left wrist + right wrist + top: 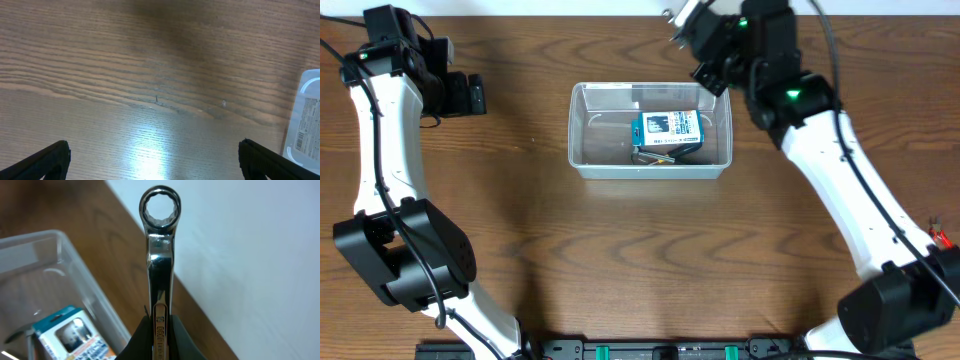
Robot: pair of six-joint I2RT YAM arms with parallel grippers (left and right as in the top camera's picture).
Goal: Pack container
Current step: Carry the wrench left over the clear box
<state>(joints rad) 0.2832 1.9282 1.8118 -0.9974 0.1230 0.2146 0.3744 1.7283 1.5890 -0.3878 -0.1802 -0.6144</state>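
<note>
Next, my right gripper turns back and down into the tub to release the wrench there, since the box leaves the part of the tub along the metal tool [650,157] [31,346] uncovered.
The container [605,120] is a clear plastic tub in the middle of the table. Inside it lies a small blue-and-white box [667,127] on top of a metal tool [650,157]. My right gripper [705,45] hovers above the tub's far right corner, shut on a chrome ring wrench [160,255]. The wrench's ring end points away past the table's back edge. In the right wrist view the fingers [177,335] clamp the wrench's shank, with the tub wall [75,275] and box [70,335] to the left. My left gripper [475,95] stands open and empty left of the tub.
The left wrist view shows bare wood between the wide-apart fingers [50,160], and the tub's corner [307,120] at the right edge. A white wall runs behind the table's back edge [240,255].
</note>
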